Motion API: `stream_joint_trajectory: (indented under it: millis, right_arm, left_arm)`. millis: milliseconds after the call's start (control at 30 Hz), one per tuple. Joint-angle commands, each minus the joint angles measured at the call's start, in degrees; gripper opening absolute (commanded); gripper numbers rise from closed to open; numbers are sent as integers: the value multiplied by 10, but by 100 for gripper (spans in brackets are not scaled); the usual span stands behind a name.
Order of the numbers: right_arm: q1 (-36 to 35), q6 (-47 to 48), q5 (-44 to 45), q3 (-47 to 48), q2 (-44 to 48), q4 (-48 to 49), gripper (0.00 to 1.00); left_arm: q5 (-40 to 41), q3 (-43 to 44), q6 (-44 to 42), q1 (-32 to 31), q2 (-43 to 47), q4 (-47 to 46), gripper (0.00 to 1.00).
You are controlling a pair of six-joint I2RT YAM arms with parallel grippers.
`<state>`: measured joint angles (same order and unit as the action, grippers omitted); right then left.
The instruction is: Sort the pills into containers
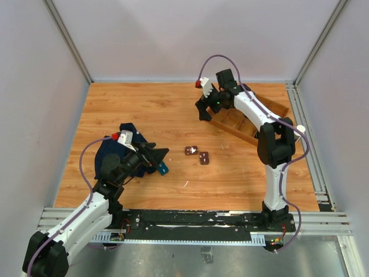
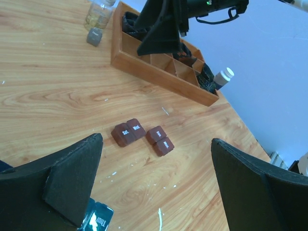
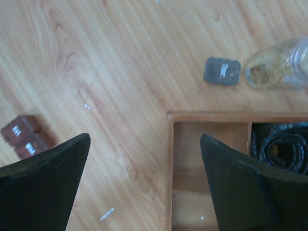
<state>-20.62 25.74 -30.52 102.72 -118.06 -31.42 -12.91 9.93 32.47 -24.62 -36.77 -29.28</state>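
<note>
My right gripper's open fingers straddle the tray rim (image 3: 169, 159), still short, so it descends past it next onto the small grey box (image 3: 222, 70) beside the clear bottle.
Two dark-brown containers (image 1: 191, 150) (image 1: 204, 157) with pale day labels lie side by side mid-table. In the left wrist view they are container (image 2: 128, 132) and container (image 2: 160, 140), just beyond my open left gripper (image 2: 156, 140), which holds nothing. That left gripper (image 1: 158, 154) hovers to their left. My right gripper (image 1: 206, 107) is open and empty above the near-left corner of the wooden tray (image 1: 230, 128). In its own view the right gripper (image 3: 144, 137) straddles the tray rim (image 3: 169, 159), with the containers (image 3: 26, 137) at the left edge. I cannot make out any loose pills.
A teal box (image 1: 163, 168) with a pale label lies by my left fingers, beside a dark blue cloth (image 1: 112, 151). A clear bottle (image 3: 279, 65) with yellowish contents and a small grey box (image 3: 221, 70) sit past the tray. Black cables (image 3: 281, 149) fill a tray compartment. A white-capped bottle (image 2: 222, 77) stands beyond the tray.
</note>
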Motion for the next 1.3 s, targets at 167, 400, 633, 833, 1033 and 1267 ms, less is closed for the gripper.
stream_joint_trajectory:
  millis: [167,400,633,833,1033,1267]
  right_arm:
    - [-36,-55,122,161,-122,-18,92]
    - [-38,-10,42,178,-131,-61,91]
    - [-37,1,18,152,-110,-54,91]
    - [-37,-60,109,178,-148,-19,91]
    - [-37,-84,149,197,-176,1,87]
    - [-38,-100,192,241,-221,9,85]
  left_arm:
    - [21,14,-19,-5,17,29,98]
    - [34,14,-28,-5,29,43,98]
    - [31,17,-28,-5,20,41,98]
    - [31,16,-26,-5,23,44,98]
    - [32,14,-26,-5,23,44,98]
    - [35,14,-26,-5,21,45,98]
